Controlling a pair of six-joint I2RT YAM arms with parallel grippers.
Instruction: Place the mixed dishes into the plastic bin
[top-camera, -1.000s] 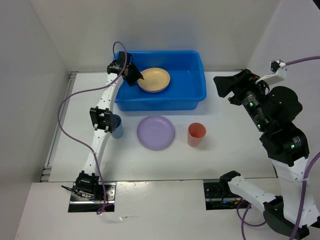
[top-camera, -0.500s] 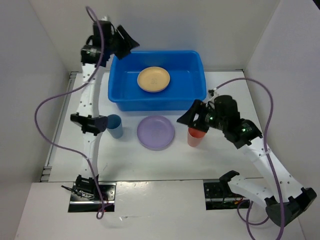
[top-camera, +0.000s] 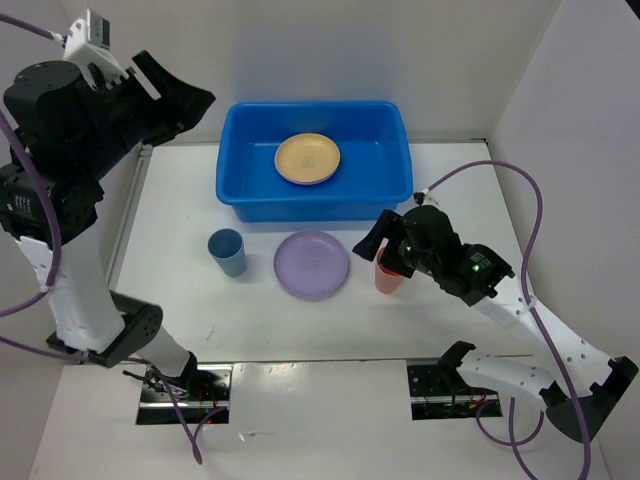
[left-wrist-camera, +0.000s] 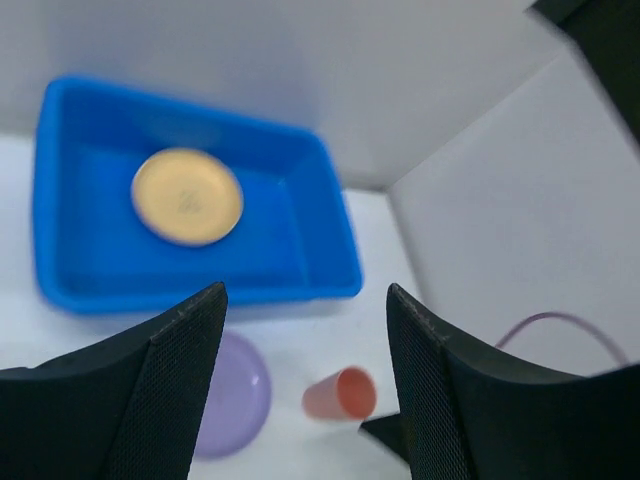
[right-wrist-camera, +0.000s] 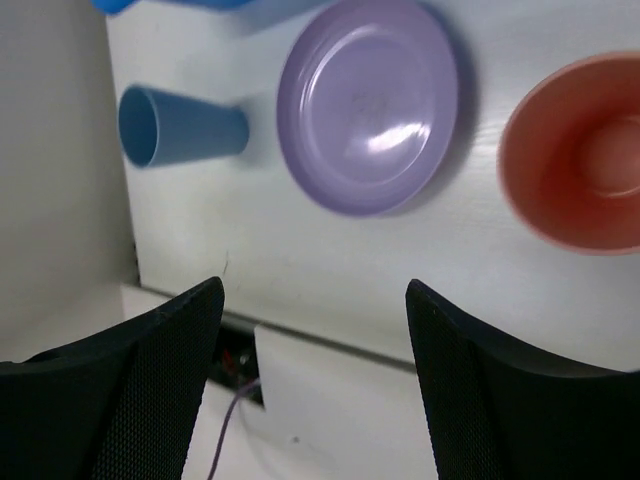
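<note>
Next I need to shift my right gripper right in the top view, then down astride the coral-red cup's side opposite the lilac plate (top-camera: 312, 264), since the cup's open rim lies below.
The blue bin (top-camera: 315, 208) stands at the back centre with the yellow plate (top-camera: 308, 158) lying in it. In front of it stand the blue cup (top-camera: 228, 251), the lilac plate (top-camera: 312, 264) and the coral-red cup (top-camera: 391, 274). The pink plate is out of view. My left gripper (top-camera: 185, 100) is open and empty, raised high at the back left. Its wrist view shows the bin (left-wrist-camera: 200, 285), yellow plate (left-wrist-camera: 187, 196), lilac plate (left-wrist-camera: 235, 405) and coral-red cup (left-wrist-camera: 340, 393). My right gripper (top-camera: 378, 243) is open and empty just above the coral-red cup (right-wrist-camera: 580, 165), beside the lilac plate (right-wrist-camera: 368, 104) and blue cup (right-wrist-camera: 180, 126).
White walls close in the table at the back, left and right. A metal rail (top-camera: 118, 250) runs along the table's left edge. The arm bases and their purple cables (top-camera: 520, 180) sit at the near edge.
My left gripper has let go of the yellow plate in the bin and risen up and to the left. My right arm has swung down from the right to over the coral-red cup.
</note>
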